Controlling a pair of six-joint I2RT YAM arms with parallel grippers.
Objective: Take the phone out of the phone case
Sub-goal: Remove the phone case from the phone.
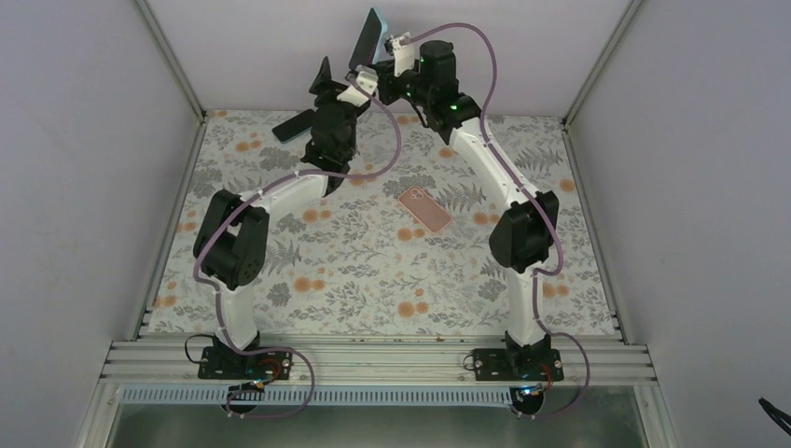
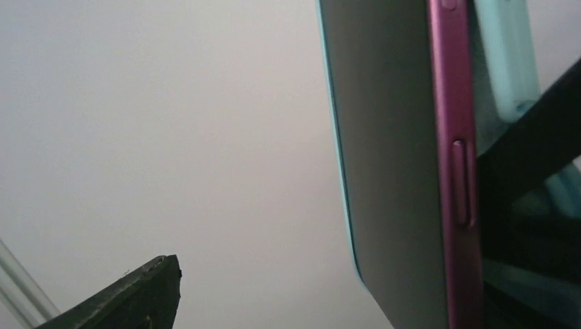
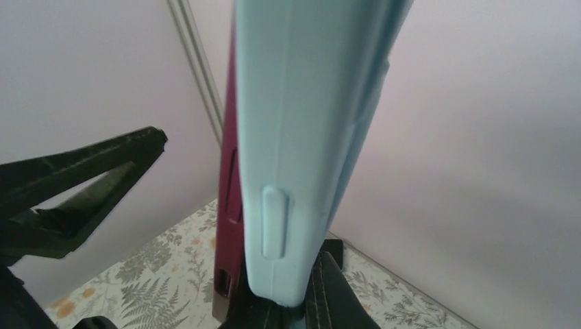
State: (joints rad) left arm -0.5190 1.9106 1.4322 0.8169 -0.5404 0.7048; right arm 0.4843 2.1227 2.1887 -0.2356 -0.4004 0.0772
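Note:
My right gripper holds the phone case (image 3: 308, 137) and will carry it back and down onto the mat beside the pink phone-shaped thing. It will release it there, since that spot is clear.
My right gripper (image 1: 375, 75) is raised at the back, shut on the bottom end of the light blue phone case (image 3: 308, 137) and holding it upright (image 1: 369, 37). The magenta-edged phone (image 3: 228, 171) sits in it, its left edge standing out of the case. In the left wrist view the phone's grey screen (image 2: 390, 137) and magenta side (image 2: 455, 171) are close at the right, with the teal case (image 2: 507, 55) behind. My left gripper (image 1: 326, 89) is open beside the phone. One of its fingers (image 2: 137, 295) is far left of the phone and the other (image 2: 541, 137) is at the case side.
A pink phone-shaped thing (image 1: 424, 209) lies flat on the floral table mat (image 1: 354, 271) at mid-right. A dark flat thing (image 1: 292, 125) shows at the back left by my left gripper. White walls enclose the table on three sides.

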